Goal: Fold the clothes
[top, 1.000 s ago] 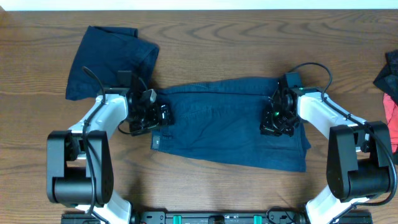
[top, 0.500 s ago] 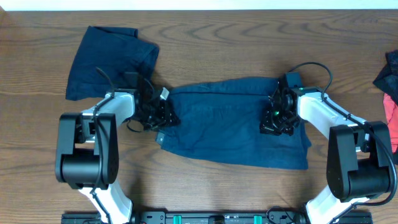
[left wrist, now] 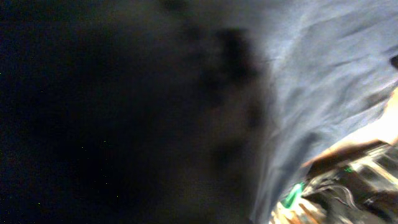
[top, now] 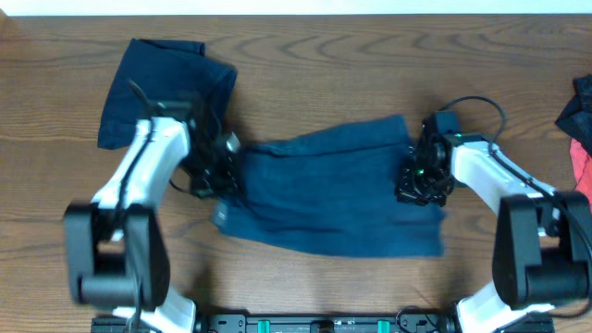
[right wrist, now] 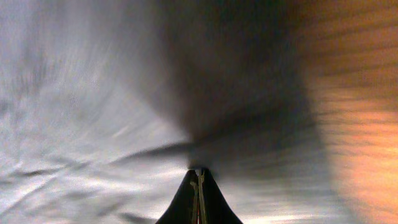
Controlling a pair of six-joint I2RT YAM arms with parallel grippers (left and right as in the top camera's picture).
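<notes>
My left gripper lifts the held end of the shorts next, carries it across onto the shorts' other end and releases it, since the shorts point(top: 324, 180) still lie in a long strip.
The clothes in play are navy shorts point(top: 324, 194), spread across the middle of the table, with their left and right ends drawn up and wrinkled. My left gripper point(top: 215, 174) is at the shorts' left edge, shut on the fabric. In the left wrist view dark cloth point(left wrist: 323, 68) fills the picture and hides the fingers. My right gripper point(top: 422, 187) is at the shorts' right end. Its fingers are pressed together with the fabric point(right wrist: 74, 124) loose beneath the tips. A folded navy garment point(top: 162, 88) lies at the back left.
Dark and coral-red pieces point(top: 581, 129) lie at the table's right edge. Bare brown wood point(top: 305, 65) stretches behind the shorts, and the wood point(right wrist: 357, 124) shows to the right in the right wrist view. The arm bases stand at the front edge.
My left gripper has shut on the shorts' left edge and that arm has swung up and back. The shorts have bunched and shifted; the right gripper nudged slightly right while their right end slid left.
</notes>
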